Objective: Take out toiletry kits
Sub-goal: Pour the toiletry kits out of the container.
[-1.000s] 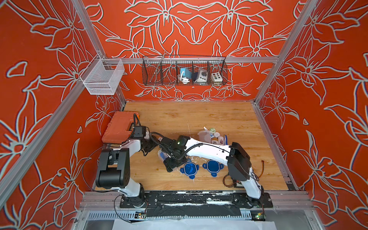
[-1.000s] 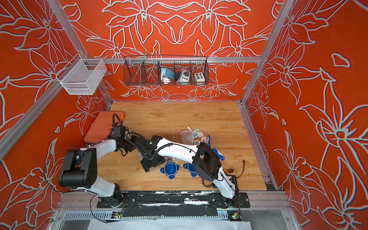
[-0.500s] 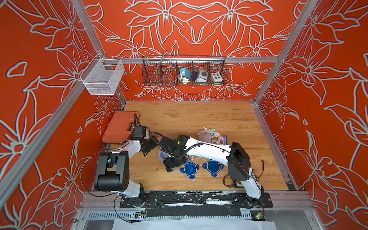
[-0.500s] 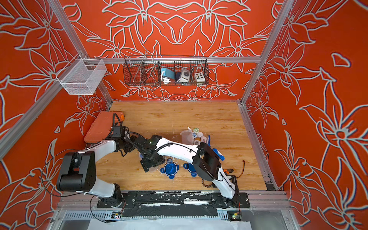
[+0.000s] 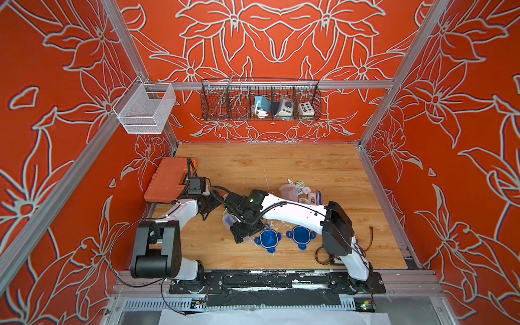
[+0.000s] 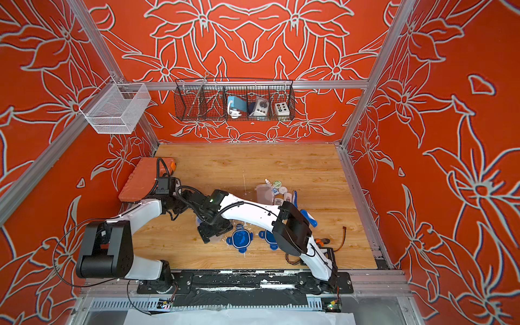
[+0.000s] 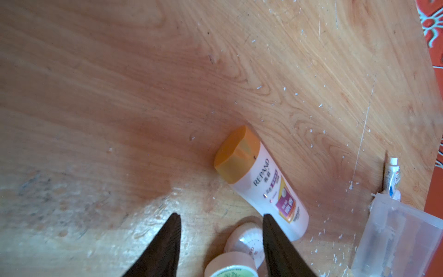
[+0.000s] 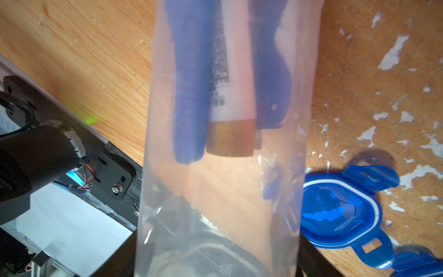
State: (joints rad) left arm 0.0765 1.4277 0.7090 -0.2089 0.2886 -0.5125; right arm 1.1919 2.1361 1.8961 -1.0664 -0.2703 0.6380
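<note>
I will next empty the tub, swing my right gripper outward and down and let go, as open white-flecked wood beyond the nearer lid (image 5: 274, 222) (image 8: 385, 115) lies outward and below.
My right gripper (image 8: 218, 259) is shut on a tall clear tub (image 8: 223, 179), tilted over the table (image 5: 281, 166). Inside it lie a blue toothbrush (image 8: 189, 96) and a white bottle with an amber cap (image 8: 230, 134). In the left wrist view my left gripper (image 7: 220, 217) stands open low over the wood. A white round tin (image 7: 247, 237) and a green-and-white tin (image 7: 230, 268) lie between its fingers. A white orange-capped bottle (image 7: 261, 184) lies just beyond. In both top views the right arm (image 5: 292, 211) hides the left fingers. More toiletry kit pieces (image 5: 308, 195) lie at the right.
A second clear tub (image 5: 288, 191) stands beside that pile, with a small tube (image 7: 392, 175) next to it. Two blue four-tabbed lids (image 5: 267, 237) (image 5: 301, 235) lie near the front. An orange case (image 5: 168, 183) sits at the left edge. Wire baskets (image 5: 260, 100) hang on the back wall.
The left arm's shoulder and elbow have shifted slightly toward the front. The right arm and the tub it holds have stayed in place.
</note>
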